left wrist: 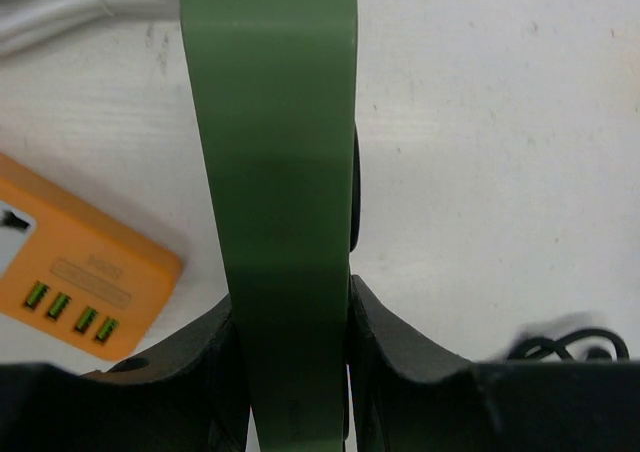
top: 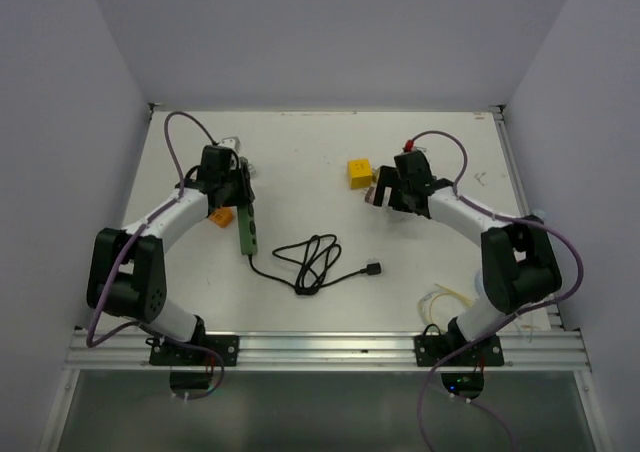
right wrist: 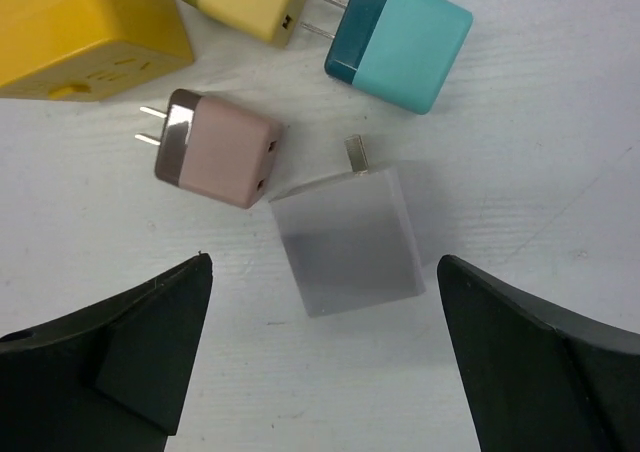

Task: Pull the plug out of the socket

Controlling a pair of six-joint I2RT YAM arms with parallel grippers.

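The socket goes up and outward in my left gripper next, then down to the table beside the orange strip, since the grey plug (right wrist: 345,237) lies loose.
The socket is a long green power strip (top: 246,224) (left wrist: 275,172) held up off the white table. My left gripper (top: 240,187) (left wrist: 292,310) is shut on it, one black finger pressed against each long side. A pale grey plug (right wrist: 345,237) lies loose on the table with its prongs pointing away from the camera. My right gripper (top: 380,194) (right wrist: 325,264) hangs just above it, open wide, with both fingertips clear of the plug. In the top view this plug is hidden under the right gripper.
Around the grey plug lie a pink plug (right wrist: 215,150), a teal plug (right wrist: 400,37), a beige plug (right wrist: 250,2) and a yellow cube (top: 359,172) (right wrist: 80,17). An orange strip (top: 222,216) (left wrist: 80,272) sits left of the green one. A black cable (top: 312,262) coils at mid-table.
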